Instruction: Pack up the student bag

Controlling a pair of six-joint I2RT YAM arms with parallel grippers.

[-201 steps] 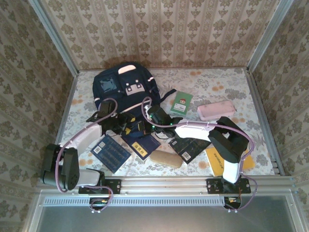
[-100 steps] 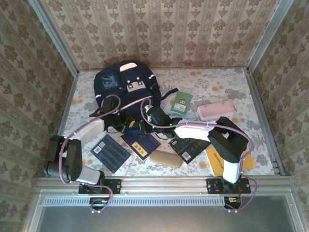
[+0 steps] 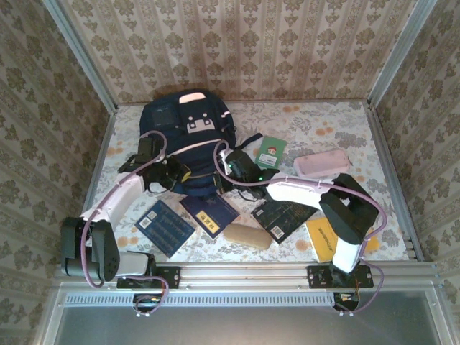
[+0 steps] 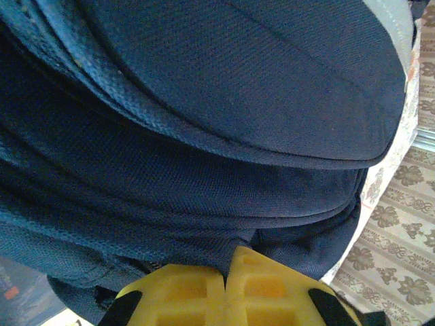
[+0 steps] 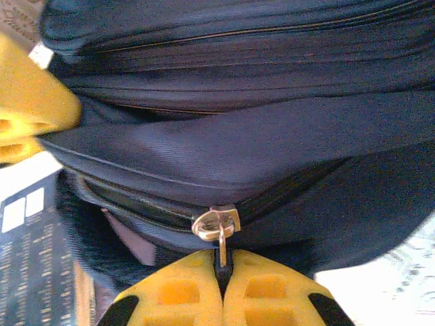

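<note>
I need to move my right gripper outward along the zipper to the bag's edge by the strap (image 3: pixel 235 142) next and let go of the zipper pull, because that edge of the bag is farther outward than my gripper.
The navy student bag (image 3: pixel 188 129) lies at the back left of the table, front patches up. My left gripper (image 3: pixel 175 173) is at its near left edge, and its yellow fingers (image 4: pixel 197 295) are shut on a fold of the bag's navy fabric (image 4: pixel 204 170). My right gripper (image 3: pixel 228 162) is at the bag's near right edge. It (image 5: pixel 220 266) is shut on the zipper pull hanging from the brass slider (image 5: pixel 216 223). The zipper stands open to the left of the slider. The left gripper's yellow finger (image 5: pixel 30 102) shows beside the bag's left end.
Three dark blue books (image 3: pixel 167 226) (image 3: pixel 210 213) (image 3: pixel 282 217) lie in front of the bag. A beige case (image 3: pixel 247 236), a yellow book (image 3: pixel 329 241), a green booklet (image 3: pixel 269 153) and a pink pencil case (image 3: pixel 320 163) lie to the right. Wallpapered walls enclose the table.
Both grippers have moved away from me toward the back of the table, the left one also to the left, and the bag's near edge has shifted with them.
</note>
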